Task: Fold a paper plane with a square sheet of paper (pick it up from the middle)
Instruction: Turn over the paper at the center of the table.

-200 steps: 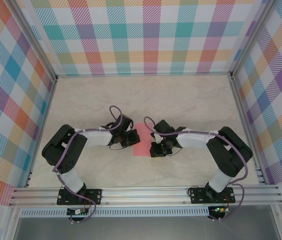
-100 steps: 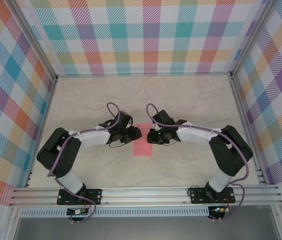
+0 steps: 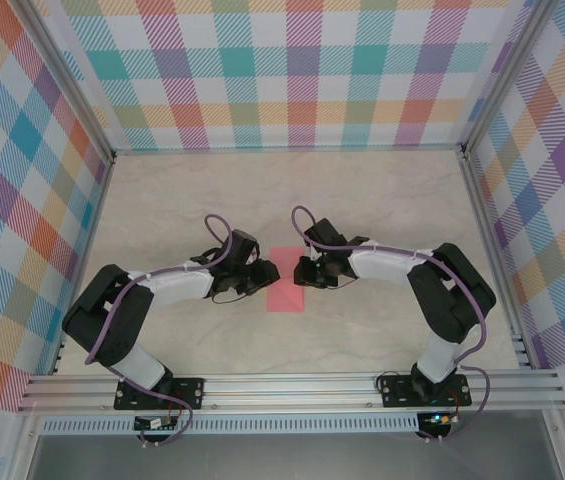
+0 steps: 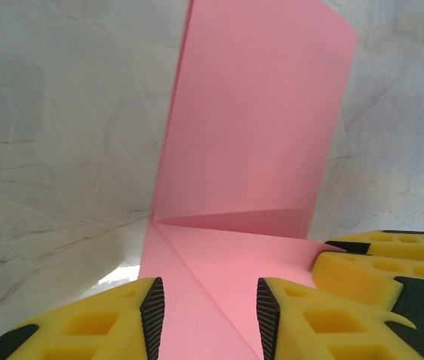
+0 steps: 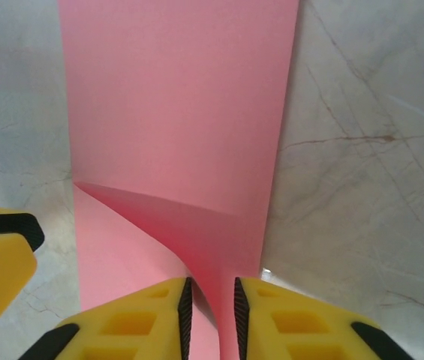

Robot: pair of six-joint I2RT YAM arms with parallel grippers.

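My left gripper goes down onto the folded paper's middle (image 3: 284, 281) (image 4: 212, 315) beside the diagonal crease next and closes there, since its fingers already stand open over the paper.
The square sheet of paper (image 3: 284, 282) is salmon pink and lies on the marble table, folded into a narrow strip between the two grippers. My left gripper (image 3: 270, 271) is at its left edge near the middle of its length. In the left wrist view its jaws (image 4: 210, 311) stand open over the paper (image 4: 249, 135), which shows a diagonal crease and a raised flap. My right gripper (image 3: 303, 272) is at the right edge. A lifted fold of the paper (image 5: 174, 112) runs loosely between its narrowly parted jaws (image 5: 211, 307).
Plaid walls (image 3: 22, 200) close the table on three sides, and an aluminium rail (image 3: 292, 388) runs along the near edge. The two grippers face each other closely: the right one's yellow fingers (image 4: 380, 259) reach into the left wrist view.
Both grippers have gone from shut to parted jaws. The right one has shifted clearly toward the far end of the paper. The paper has stayed in place on the table.
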